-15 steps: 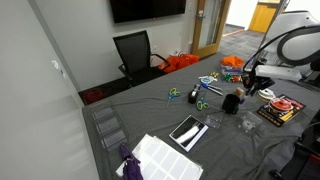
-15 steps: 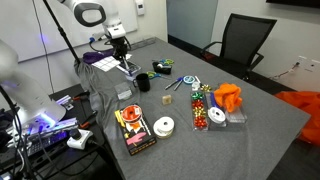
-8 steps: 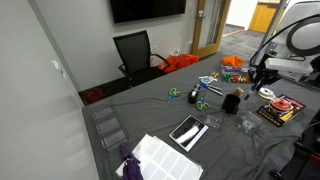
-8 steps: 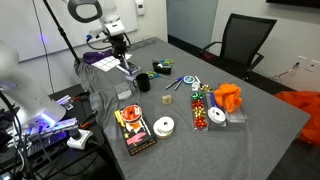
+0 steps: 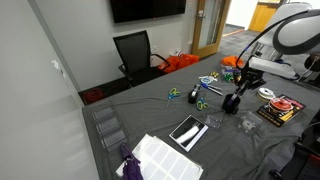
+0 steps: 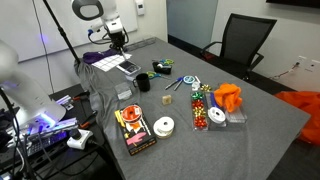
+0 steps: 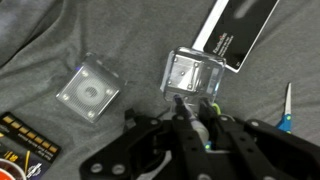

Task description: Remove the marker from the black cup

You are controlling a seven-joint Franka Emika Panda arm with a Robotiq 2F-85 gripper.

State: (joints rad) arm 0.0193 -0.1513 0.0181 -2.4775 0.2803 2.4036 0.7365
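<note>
The marker (image 7: 190, 114) hangs free of the cup, and the clear container (image 7: 194, 75) beside the tablet is below my gripper. I will next move my gripper down toward the container and release the marker there.
The black cup (image 5: 230, 103) stands on the grey-cloth table (image 5: 150, 120); it also shows in an exterior view (image 6: 143, 83). It is partly in the wrist view, behind the gripper. My gripper (image 5: 241, 88) hangs above and beside the cup, well off the table (image 6: 120, 46). In the wrist view the jaws (image 7: 194, 106) are shut on the marker (image 7: 190, 114), a slim pale stick with a dark tip that pokes out past the fingertips. The marker is too small to make out in the second exterior view.
Two clear plastic containers (image 7: 90, 92) (image 7: 192, 72) and a black-and-white tablet (image 7: 238, 30) lie below the gripper. Green-handled scissors (image 5: 200, 103), tape rolls (image 6: 163, 126), a flat box (image 6: 135, 132) and an orange cloth (image 6: 228, 97) are on the table. An office chair (image 5: 135, 50) stands behind.
The gripper has risen a little and moved away from the cup, carrying the marker. The cup has stayed in place.
</note>
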